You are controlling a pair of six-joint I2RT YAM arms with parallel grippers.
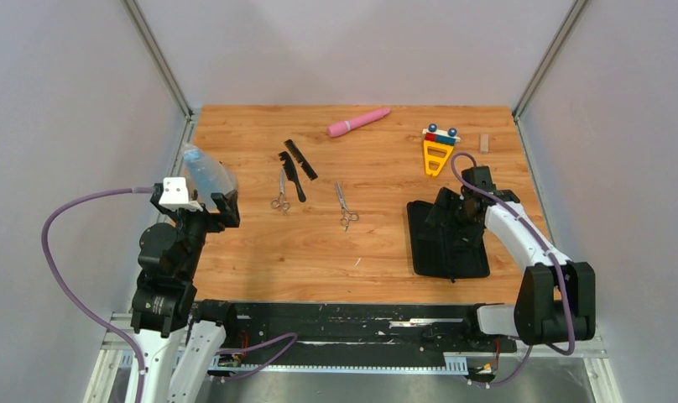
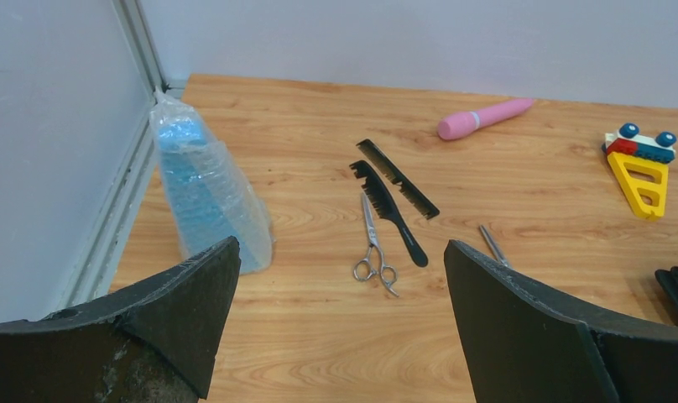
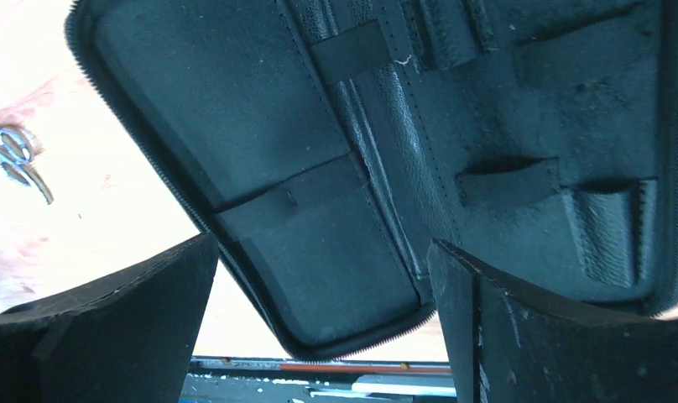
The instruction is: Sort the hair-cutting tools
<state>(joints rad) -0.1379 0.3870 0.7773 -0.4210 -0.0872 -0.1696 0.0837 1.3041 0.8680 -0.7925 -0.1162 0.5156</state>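
Observation:
The robot's right gripper should next go to the left in the top view and down onto the middle scissors at their pivot [image 1: 344, 206], as they still lie outside the case.
Two silver scissors lie on the wooden table: one [image 1: 280, 195] [image 2: 372, 243] left of centre and one [image 1: 346, 207] in the middle, of which only a blade [image 2: 492, 245] shows in the left wrist view. Just behind the left scissors lie a black comb with a handle [image 1: 293, 176] [image 2: 390, 211] and a flat black comb [image 1: 301, 159] [image 2: 398, 178]. My left gripper [image 1: 193, 201] [image 2: 340, 245] hangs open at the table's left side, holding nothing. My right gripper [image 1: 457, 210] [image 3: 323, 243] is open over the unzipped black case [image 1: 447, 239] [image 3: 235, 109]. The ring handles of the middle scissors [image 3: 13, 151] show at the left edge of the right wrist view.
A blue item in a clear plastic bag [image 1: 206, 175] [image 2: 203, 189] stands by the left wall, close to my left gripper. A pink wand [image 1: 358, 122] [image 2: 485, 117] lies at the back. A yellow, red and blue toy [image 1: 437, 149] and a small wooden block [image 1: 484, 143] sit at the back right.

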